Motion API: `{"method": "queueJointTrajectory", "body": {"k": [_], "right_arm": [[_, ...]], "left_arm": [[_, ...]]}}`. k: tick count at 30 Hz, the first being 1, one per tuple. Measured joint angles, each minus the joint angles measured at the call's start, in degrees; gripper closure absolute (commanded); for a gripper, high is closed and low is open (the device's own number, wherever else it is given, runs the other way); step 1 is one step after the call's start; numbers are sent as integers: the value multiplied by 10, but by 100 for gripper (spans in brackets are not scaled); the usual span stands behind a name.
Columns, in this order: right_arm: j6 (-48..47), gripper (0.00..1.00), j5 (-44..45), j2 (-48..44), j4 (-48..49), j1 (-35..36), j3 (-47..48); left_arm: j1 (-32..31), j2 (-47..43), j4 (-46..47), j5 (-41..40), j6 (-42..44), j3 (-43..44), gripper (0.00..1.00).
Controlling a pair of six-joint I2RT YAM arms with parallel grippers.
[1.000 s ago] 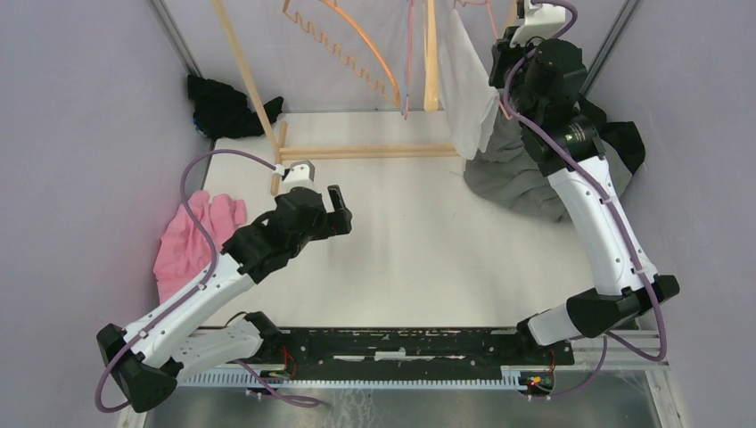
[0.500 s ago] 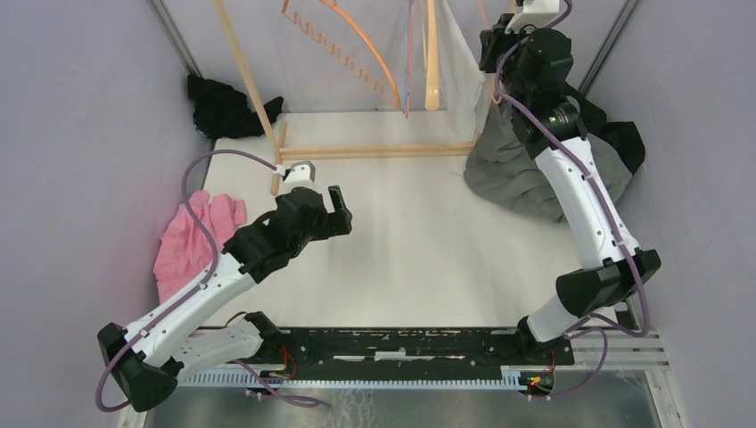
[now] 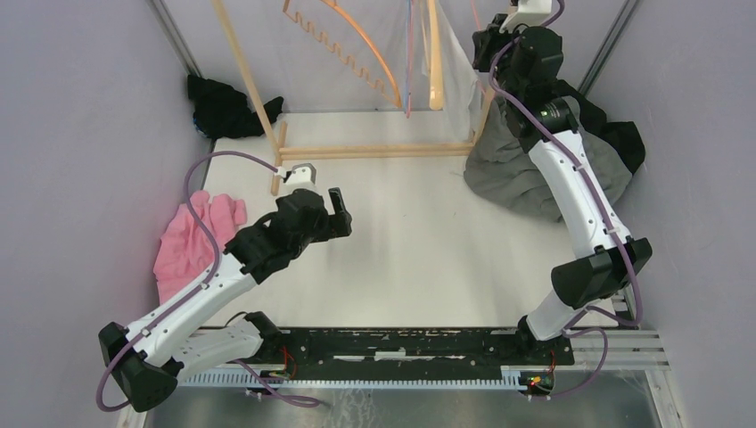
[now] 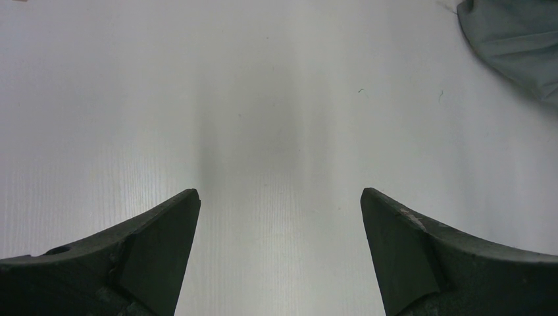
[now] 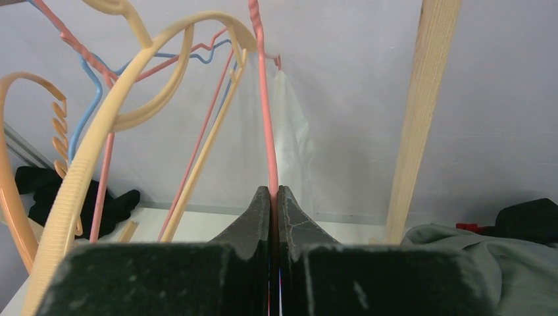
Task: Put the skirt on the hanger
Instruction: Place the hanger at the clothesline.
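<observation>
My right gripper moves down slightly and opens next, since the pink wire hanger [image 5: 264, 112] stands alongside the beige one at the rack, skirt on its far corner.
My right gripper [image 5: 274, 189] is shut on the pink wire hanger [image 5: 264, 112], high at the back right by the wooden rack's post [image 5: 421, 112]. The white skirt [image 5: 293, 138] hangs thin and translucent from the hanger's far corner; from above it shows as a pale sheet [image 3: 460, 71] just left of the right gripper [image 3: 486, 40]. The hanger's hook is out of view. My left gripper [image 3: 337, 212] hovers open over the bare table [image 4: 276, 99], with nothing between its fingers [image 4: 164, 230].
A wooden rack [image 3: 374, 152] stands at the back with beige, pink and blue hangers [image 3: 357, 45] on it. A grey garment [image 3: 513, 174] lies heaped at the back right, a black one [image 3: 223, 107] at the back left, and a pink cloth [image 3: 192, 236] at the left edge.
The right arm has swung to the left towards the rack, carrying the pink hanger and the white skirt with it. The left arm has stayed still.
</observation>
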Motion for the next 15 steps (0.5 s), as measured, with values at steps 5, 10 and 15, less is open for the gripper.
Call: {"method": "queueJointTrajectory", "body": {"k": [5, 10, 15], "right_arm": [[10, 98, -9, -17, 22, 0, -50], [20, 90, -12, -38, 46, 0, -96], [29, 62, -19, -50, 53, 0, -111]], "left_arm": [[0, 0, 1, 1, 0, -7, 1], [0, 0, 2, 3, 0, -13, 1], [0, -3, 4, 3, 0, -15, 1]]}}
